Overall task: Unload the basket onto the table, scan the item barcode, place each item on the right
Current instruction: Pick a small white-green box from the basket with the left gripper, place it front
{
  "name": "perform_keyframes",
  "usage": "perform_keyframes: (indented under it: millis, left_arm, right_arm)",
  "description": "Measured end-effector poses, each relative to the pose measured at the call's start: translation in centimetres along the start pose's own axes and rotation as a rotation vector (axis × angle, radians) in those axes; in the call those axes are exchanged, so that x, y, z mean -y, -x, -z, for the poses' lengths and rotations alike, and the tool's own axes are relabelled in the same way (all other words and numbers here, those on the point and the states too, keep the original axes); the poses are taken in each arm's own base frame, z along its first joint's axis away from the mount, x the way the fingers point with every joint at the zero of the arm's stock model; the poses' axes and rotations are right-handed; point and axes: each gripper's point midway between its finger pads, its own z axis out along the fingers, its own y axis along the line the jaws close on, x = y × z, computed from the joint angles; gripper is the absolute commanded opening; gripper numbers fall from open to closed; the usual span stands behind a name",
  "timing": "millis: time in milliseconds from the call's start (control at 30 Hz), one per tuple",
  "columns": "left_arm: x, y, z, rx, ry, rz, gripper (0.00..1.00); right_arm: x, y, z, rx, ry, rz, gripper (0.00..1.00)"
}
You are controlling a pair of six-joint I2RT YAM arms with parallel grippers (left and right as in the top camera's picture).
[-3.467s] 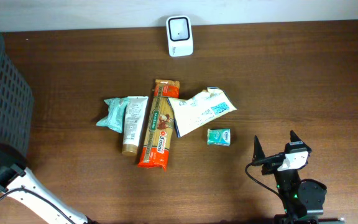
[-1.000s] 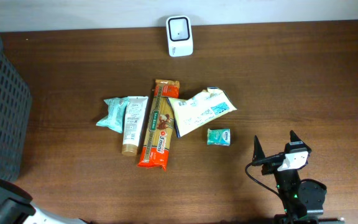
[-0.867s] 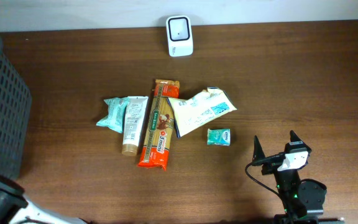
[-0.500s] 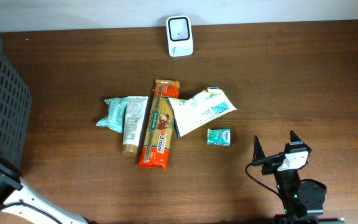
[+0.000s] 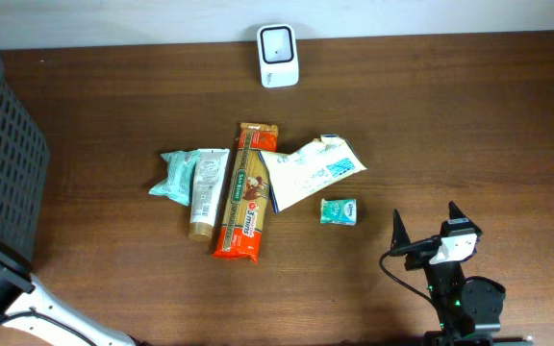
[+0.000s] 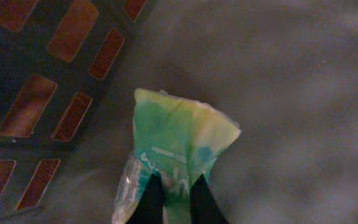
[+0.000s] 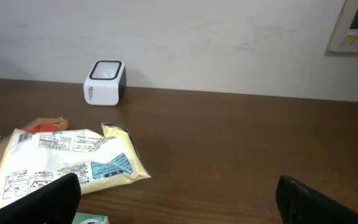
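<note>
The packet will be lifted out of the basket by my left gripper next. It will then be lowered beside the cream tube's cap end.
In the left wrist view a green and white plastic packet (image 6: 179, 134) lies on the grey floor of the black mesh basket (image 6: 55, 68). My left gripper (image 6: 174, 180) is shut on the packet's near end, with both black fingertips (image 6: 153, 193) pinching it. The white barcode scanner (image 5: 278, 42) stands at the table's far edge and also shows in the right wrist view (image 7: 104, 82). Near the front right of the table my right gripper (image 5: 426, 235) stands wide open, holding nothing.
The basket (image 5: 3, 154) stands at the table's left edge. A teal pouch (image 5: 173, 175), a cream tube (image 5: 205, 192), an orange pasta pack (image 5: 246, 192), a white and yellow bag (image 5: 311, 171) and a small teal box (image 5: 339, 211) lie mid-table.
In the overhead view the left arm's link at the bottom left corner has shifted toward the near edge and then partway back. The items on the table and the right arm have not moved.
</note>
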Motion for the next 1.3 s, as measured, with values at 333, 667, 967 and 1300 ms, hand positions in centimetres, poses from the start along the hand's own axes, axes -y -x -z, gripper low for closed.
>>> perform_keyframes:
  millis: [333,667,967,1300]
  left_arm:
    - [-1.8,7.0,12.6,0.162,0.056,0.119,0.0]
    - [16.3,7.3,45.1,0.444,-0.401,-0.064,0.0]
    - [37.3,-8.9,31.9,-0.116,-0.752,-0.347,0.0]
    - [33.0,-19.5,22.6,-0.359,-0.375,-0.221,0.99]
  right_arm:
    - [0.0,0.0,0.0,0.0,0.0,0.0,0.99]
    - [0.0,0.0,0.0,0.001,0.0,0.0,0.99]
    - [0.0,0.0,0.0,-0.001,0.0,0.001,0.99]
    - [0.0,0.0,0.0,0.0,0.0,0.0,0.99]
